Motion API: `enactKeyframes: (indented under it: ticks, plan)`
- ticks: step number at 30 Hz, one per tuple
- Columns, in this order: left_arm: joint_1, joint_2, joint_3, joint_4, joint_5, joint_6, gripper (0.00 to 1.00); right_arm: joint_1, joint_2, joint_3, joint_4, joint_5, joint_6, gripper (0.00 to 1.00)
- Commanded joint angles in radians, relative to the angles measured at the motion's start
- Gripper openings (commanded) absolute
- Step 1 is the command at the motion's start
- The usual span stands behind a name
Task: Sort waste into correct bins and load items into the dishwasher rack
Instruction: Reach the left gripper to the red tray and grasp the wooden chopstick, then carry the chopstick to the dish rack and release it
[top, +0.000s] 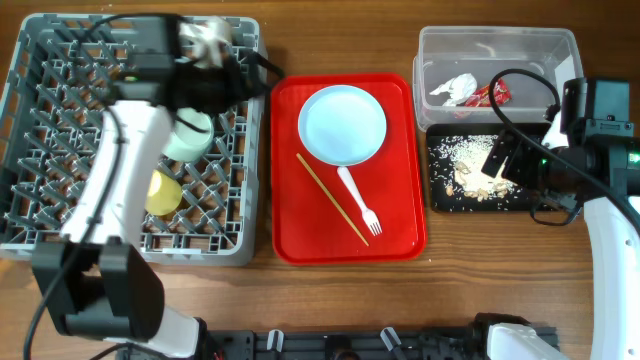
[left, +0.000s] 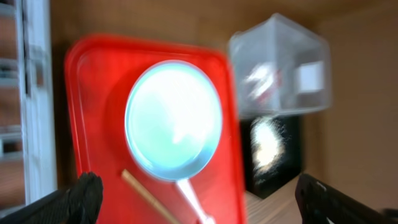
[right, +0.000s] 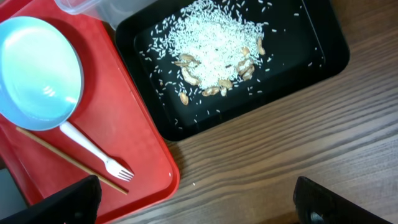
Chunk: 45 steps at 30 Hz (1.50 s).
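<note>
The robot will lower its left gripper back from the rack's edge onto the wooden stick's middle part, which is uncovered beside the plate.
The grey dishwasher rack (top: 60, 150) holds a pale green bowl (top: 188, 138) and a yellow cup (top: 163, 192). My left gripper (top: 252, 78) is open and empty at the rack's right edge, facing the red tray; its wrist view is blurred (left: 202, 208). The plate (top: 342, 124) (left: 174, 118) (right: 37, 71), white fork (top: 358, 200) (right: 93, 152) and wooden stick (top: 330, 198) (right: 68, 158) lie on the red tray. The clear tub (top: 497, 45) holds the tissue (top: 455, 88) and red wrapper (top: 492, 95). My right gripper (top: 500, 162) (right: 199, 208) is open and empty over the black tray (top: 520, 200) (right: 323, 56), which holds crumbs (right: 214, 53). I cannot make out the white bowl.
The red serving tray (top: 300, 230) (right: 149, 168) lies between the rack and the two bins, close against the black tray. Bare wooden table (right: 280, 155) runs along the front. Cables hang by both arms.
</note>
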Motion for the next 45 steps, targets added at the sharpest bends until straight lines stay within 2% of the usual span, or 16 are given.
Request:
enactKeyframes:
  ticks: [1, 2, 5, 9, 12, 16, 23, 28, 29, 30, 32, 34, 37, 40, 42, 45]
  plan:
    - [-0.165, -0.024, -0.003, -0.116, -0.368, 0.040, 1.00, -0.004, 0.002, 0.010, 0.001, 0.018, -0.013, 1.00]
    - [-0.209, -0.017, -0.011, -0.147, -0.369, 0.025, 1.00, -0.004, 0.002, 0.010, 0.002, 0.017, -0.012, 1.00]
    - [-0.303, 0.003, -0.054, -0.219, -0.377, -0.176, 1.00, -0.004, 0.002, 0.010, 0.001, 0.018, -0.013, 1.00]
    - [-0.388, 0.034, -0.155, -0.179, -0.473, -0.374, 1.00, -0.004, 0.002, 0.010, 0.002, 0.017, -0.013, 0.99]
    - [-0.449, 0.071, -0.202, -0.098, -0.499, -0.388, 1.00, -0.004, 0.002, 0.010, 0.002, 0.017, -0.013, 1.00]
    - [-0.530, 0.145, -0.211, -0.075, -0.637, -0.388, 1.00, -0.004, 0.002, 0.010, -0.001, 0.017, -0.013, 1.00]
    - [-0.563, 0.239, -0.211, -0.072, -0.645, -0.389, 0.97, -0.004, 0.002, 0.010, -0.001, 0.017, -0.013, 1.00]
    - [-0.563, 0.280, -0.211, -0.072, -0.587, -0.389, 0.82, -0.004, 0.002, 0.010, -0.001, 0.017, -0.012, 1.00]
    - [-0.563, 0.284, -0.211, -0.072, -0.585, -0.388, 0.75, -0.004, 0.002, 0.010, -0.001, 0.017, -0.012, 1.00]
    - [-0.563, 0.289, -0.211, -0.072, -0.585, -0.388, 0.59, -0.004, 0.002, 0.010, -0.002, 0.017, -0.012, 1.00]
    - [-0.563, 0.293, -0.211, -0.072, -0.581, -0.388, 0.45, -0.004, 0.002, 0.010, -0.002, 0.017, -0.012, 1.00]
    - [-0.563, 0.293, -0.211, -0.072, -0.572, -0.388, 0.37, -0.004, 0.002, 0.010, -0.003, 0.017, -0.013, 1.00]
    - [-0.563, 0.293, -0.211, -0.073, -0.566, -0.388, 0.35, -0.004, 0.002, 0.010, -0.006, 0.017, -0.013, 1.00]
    - [-0.561, 0.293, -0.211, -0.076, -0.566, -0.388, 0.16, -0.004, 0.002, 0.010, -0.008, 0.017, -0.013, 1.00]
    - [-0.557, 0.293, -0.211, -0.076, -0.566, -0.388, 0.08, -0.004, 0.002, 0.010, -0.012, 0.017, -0.012, 1.00]
    - [-0.539, 0.290, -0.211, -0.077, -0.566, -0.387, 0.04, -0.004, 0.002, 0.010, -0.020, 0.017, -0.013, 1.00]
